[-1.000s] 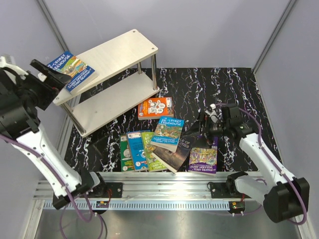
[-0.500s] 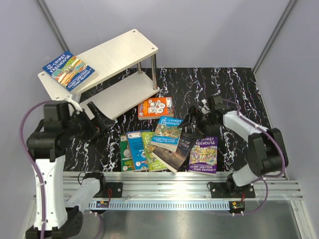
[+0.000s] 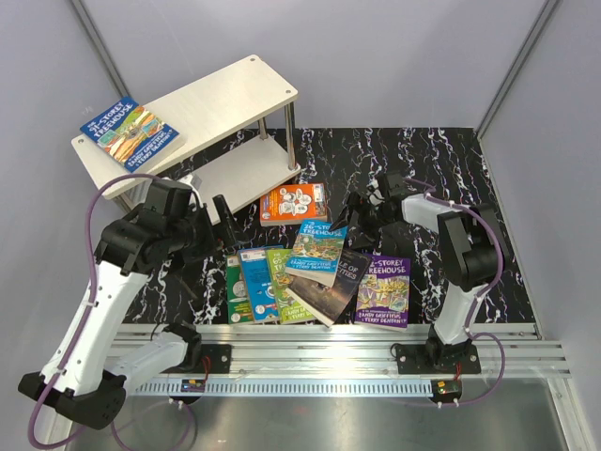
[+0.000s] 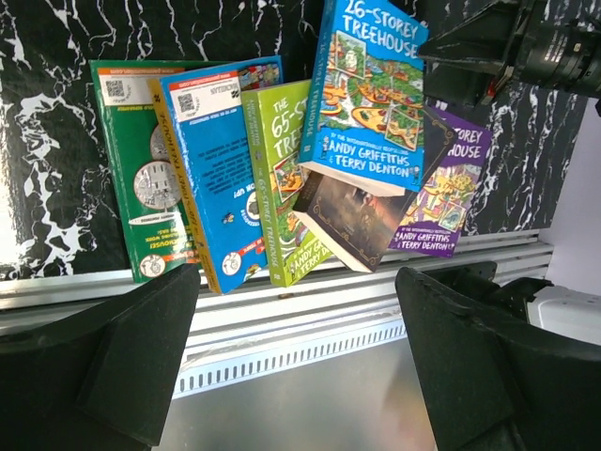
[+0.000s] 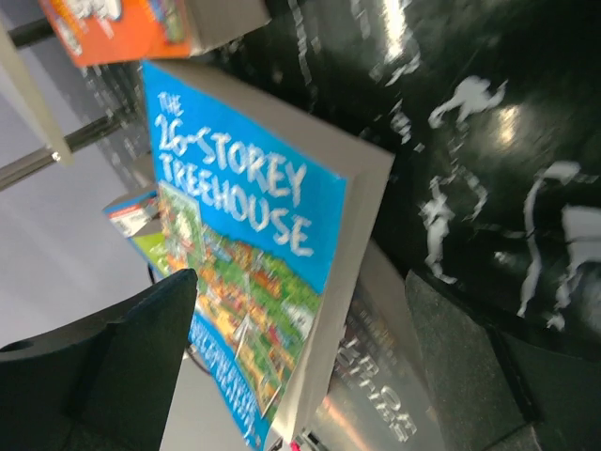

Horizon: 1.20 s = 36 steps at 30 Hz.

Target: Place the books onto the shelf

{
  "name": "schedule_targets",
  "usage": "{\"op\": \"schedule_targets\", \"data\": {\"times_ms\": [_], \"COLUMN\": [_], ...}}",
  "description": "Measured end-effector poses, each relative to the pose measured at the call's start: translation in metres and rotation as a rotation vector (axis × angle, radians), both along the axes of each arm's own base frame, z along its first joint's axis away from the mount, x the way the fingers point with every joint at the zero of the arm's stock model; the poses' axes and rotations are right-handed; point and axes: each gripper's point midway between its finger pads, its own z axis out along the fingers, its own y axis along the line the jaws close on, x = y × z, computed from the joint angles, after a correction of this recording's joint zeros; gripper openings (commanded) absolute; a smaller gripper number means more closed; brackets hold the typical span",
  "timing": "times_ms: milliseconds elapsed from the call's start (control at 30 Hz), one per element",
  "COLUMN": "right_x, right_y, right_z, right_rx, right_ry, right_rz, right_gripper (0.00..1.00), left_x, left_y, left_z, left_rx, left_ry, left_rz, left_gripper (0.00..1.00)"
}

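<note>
The blue Treehouse book's far corner (image 3: 340, 231) (image 5: 351, 192) juts clear of the dark book. So my right gripper slides around that corner next, to the left in the top view, and closes.
The shelf (image 3: 216, 99) stands at the back left, with one blue book (image 3: 129, 132) lying on the left end of its top board. More books lie fanned on the mat: orange (image 3: 294, 203), blue "26-Storey Treehouse" (image 3: 317, 252) (image 4: 366, 85) (image 5: 244, 254), a dark one (image 3: 336, 287) under it, purple (image 3: 383, 293), green (image 4: 141, 178) and lime (image 4: 282, 188). My left gripper (image 3: 218, 214) (image 4: 296, 310) hangs open and empty left of the fan. My right gripper (image 3: 360, 214) (image 5: 300, 310) is open, its fingers on either side of the blue Treehouse book's right edge.
A black marbled mat (image 3: 451, 178) covers the table. An aluminium rail (image 3: 310, 343) runs along the near edge by the arm bases. Thin steel posts (image 3: 289, 132) hold up the shelf's right end. Grey walls close in the left, back and right.
The left arm has come down from the shelf's left end, leaving the blue book there, to hang well above the mat beside the fanned books. The right gripper has moved left up to the blue Treehouse book.
</note>
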Motion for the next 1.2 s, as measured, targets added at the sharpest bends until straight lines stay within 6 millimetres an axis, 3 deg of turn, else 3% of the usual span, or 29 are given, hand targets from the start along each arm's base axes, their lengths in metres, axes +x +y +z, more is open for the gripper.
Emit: {"op": "schedule_targets", "data": {"times_ms": [133, 267, 367, 433, 467, 533, 567, 600, 700, 833, 967, 1100, 1200], "right_x": [0.005, 0.009, 0.011, 0.012, 0.011, 0.011, 0.011, 0.010, 0.014, 0.015, 0.022, 0.025, 0.012], "right_y": [0.002, 0.010, 0.018, 0.024, 0.028, 0.033, 0.034, 0.035, 0.038, 0.034, 0.024, 0.018, 0.015], "right_z": [-0.016, -0.015, -0.014, -0.015, -0.017, -0.021, -0.025, -0.028, -0.022, -0.014, 0.013, 0.066, 0.111], "right_rx": [0.009, 0.061, 0.089, 0.105, 0.113, 0.116, 0.117, 0.122, 0.147, 0.083, -0.029, -0.070, -0.047], "right_ry": [0.009, -0.008, -0.028, -0.041, -0.048, -0.065, -0.064, -0.064, -0.083, -0.098, -0.150, -0.247, -0.322], "right_rz": [-0.023, -0.045, -0.049, -0.049, -0.048, -0.051, -0.057, -0.061, -0.064, -0.044, -0.008, 0.028, 0.037], "right_gripper": [1.00, 1.00, 0.91, 0.82, 0.70, 0.56, 0.42, 0.36, 0.20, 0.11, 0.01, 0.00, 0.00], "left_x": [-0.001, -0.002, -0.002, 0.000, 0.001, 0.003, 0.004, 0.005, 0.006, 0.007, 0.012, 0.021, 0.027], "left_y": [0.000, 0.001, 0.001, 0.001, 0.000, 0.000, 0.000, 0.000, 0.000, 0.001, -0.002, -0.012, -0.026], "left_z": [-0.012, -0.023, -0.026, -0.028, -0.030, -0.033, -0.034, -0.036, -0.038, -0.039, -0.036, -0.026, -0.019], "left_rx": [0.012, 0.033, 0.044, 0.053, 0.057, 0.067, 0.074, 0.080, 0.096, 0.109, 0.101, 0.052, -0.005], "left_ry": [0.022, 0.042, 0.044, 0.052, 0.055, 0.065, 0.070, 0.072, 0.073, 0.064, 0.035, -0.020, -0.073], "left_rz": [-0.004, -0.019, -0.032, -0.042, -0.047, -0.056, -0.062, -0.068, -0.086, -0.106, -0.115, -0.139, -0.174], "left_gripper": [0.93, 0.94, 0.94, 0.95, 0.96, 0.98, 0.99, 0.99, 0.99, 0.99, 0.99, 0.99, 0.99]}}
